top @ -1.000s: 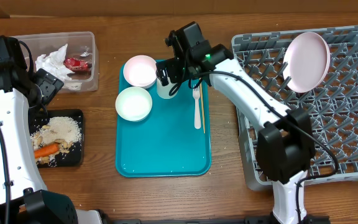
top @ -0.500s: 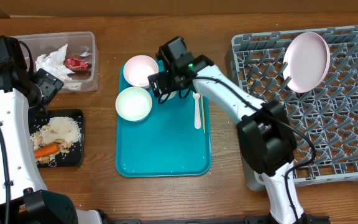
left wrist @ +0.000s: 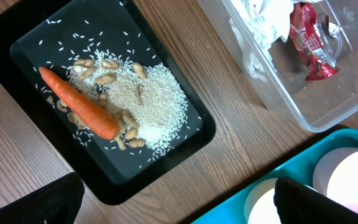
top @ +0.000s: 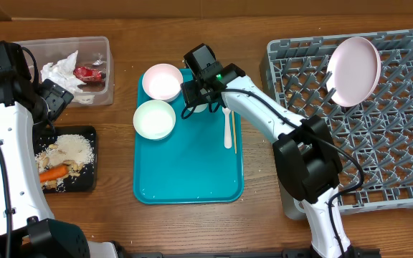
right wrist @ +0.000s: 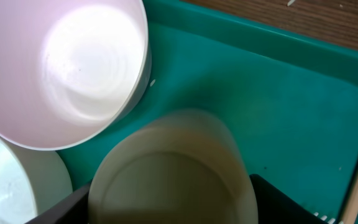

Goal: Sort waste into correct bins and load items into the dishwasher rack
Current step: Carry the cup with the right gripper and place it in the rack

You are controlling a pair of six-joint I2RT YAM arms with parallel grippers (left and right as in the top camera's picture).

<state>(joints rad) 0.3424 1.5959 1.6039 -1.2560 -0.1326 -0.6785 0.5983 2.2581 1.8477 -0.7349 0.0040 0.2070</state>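
The cup has room on the rack's bare wires, so my right gripper should go up and to the right in the overhead view, past the plate (top: 353, 69) and onto those wires.
My right gripper (top: 196, 97) is shut on the small pale cup (right wrist: 173, 168) at the back of the teal tray (top: 192, 172), a finger on each side. A pink bowl and a white bowl (top: 161, 81) (top: 154, 119) sit just left of it. The white fork (top: 226, 122) and the thin wooden stick (top: 234, 129) lie to its right. The pink plate (top: 353, 69) stands in the grey dishwasher rack (top: 400, 143). The carrot (left wrist: 79, 102), nuts (left wrist: 107, 79) and rice (left wrist: 157, 99) lie in the black tray (top: 88, 179). My left gripper (left wrist: 179, 208) is open and empty above the table beside that tray.
The clear tub (top: 99, 43) at the back left holds crumpled white paper (top: 59, 70) and a red wrapper (top: 88, 72). The rack fills the right side of the table. Bare wood shows between the black tray and the teal tray.
My right gripper came down and to the left over the cup and closed round it. The left arm has not moved.
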